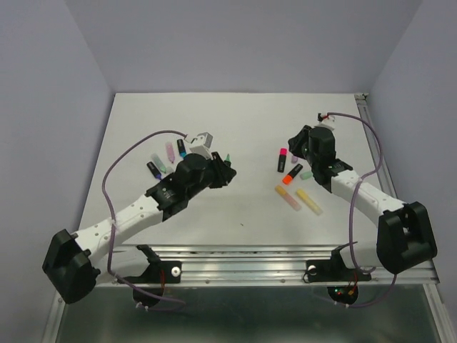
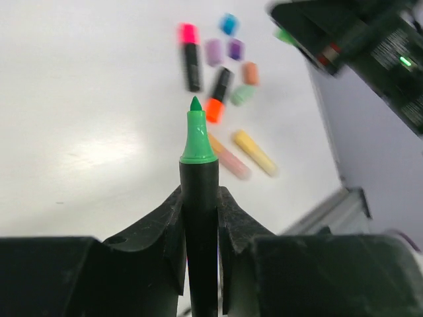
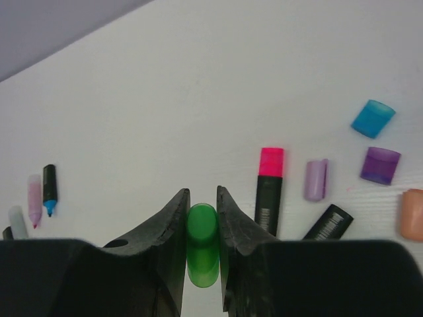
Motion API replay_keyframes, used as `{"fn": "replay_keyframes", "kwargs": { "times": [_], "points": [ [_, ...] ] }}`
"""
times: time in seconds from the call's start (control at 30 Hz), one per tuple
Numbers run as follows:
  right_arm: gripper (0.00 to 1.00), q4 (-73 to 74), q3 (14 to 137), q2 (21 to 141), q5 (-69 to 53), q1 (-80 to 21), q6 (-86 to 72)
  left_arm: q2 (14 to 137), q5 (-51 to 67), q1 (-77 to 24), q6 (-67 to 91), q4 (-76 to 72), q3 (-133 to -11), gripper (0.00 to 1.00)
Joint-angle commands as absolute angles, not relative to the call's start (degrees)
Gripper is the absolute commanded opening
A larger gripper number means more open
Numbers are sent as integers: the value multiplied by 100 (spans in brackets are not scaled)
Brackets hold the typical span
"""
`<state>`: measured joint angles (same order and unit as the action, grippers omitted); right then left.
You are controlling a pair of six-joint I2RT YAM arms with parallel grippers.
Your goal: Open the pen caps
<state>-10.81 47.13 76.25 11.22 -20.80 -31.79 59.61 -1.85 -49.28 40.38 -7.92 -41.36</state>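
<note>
The removed caps are gathered at the bare spot between the lilac (image 3: 316,179) and peach (image 3: 411,214) caps, so my right gripper will lower over that spot.
My left gripper (image 2: 199,198) is shut on a black pen (image 2: 199,218) whose bare green tip (image 2: 195,132) points away from the camera; it carries no cap. From above, this gripper (image 1: 223,170) hovers at the centre. My right gripper (image 3: 202,195) is shut on a stubby green pen cap (image 3: 202,247), held apart from the pen. Loose caps lie on the table: blue (image 3: 373,118), purple (image 3: 381,165), lilac (image 3: 316,179) and peach (image 3: 411,214). A pink-capped pen (image 3: 269,188) and an orange-capped pen (image 2: 219,96) lie among them.
A peach highlighter (image 1: 287,198) and a yellow one (image 1: 308,201) lie near the right arm. Uncapped pens (image 1: 166,156) are grouped behind the left arm, among them a blue-tipped one (image 3: 49,190). A small grey and white block (image 1: 203,138) sits on the left arm's wrist, beside that group.
</note>
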Motion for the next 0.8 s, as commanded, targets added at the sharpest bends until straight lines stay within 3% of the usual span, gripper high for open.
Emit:
{"fn": "replay_keyframes", "kwargs": {
  "times": [0.0, 0.17, 0.43, 0.77],
  "points": [
    [1, -563, 4579, 7822, 1616, -1925, -3208, 6650, -835, -4053, 3982, 842, -4649, 0],
    [7, -194, 4798, 8129, 2477, -1881, -3094, 7461, -1564, -3498, 3982, 1582, -5150, 0],
    [8, -26, 5282, 9087, 2777, -1758, -2786, 8366, -1459, -2717, 3613, 1643, -5528, 0],
    [23, -220, 5502, 9588, 2769, -1547, -2663, 9105, -1169, -2514, 3428, 1626, -5809, 0]
  ]
}}
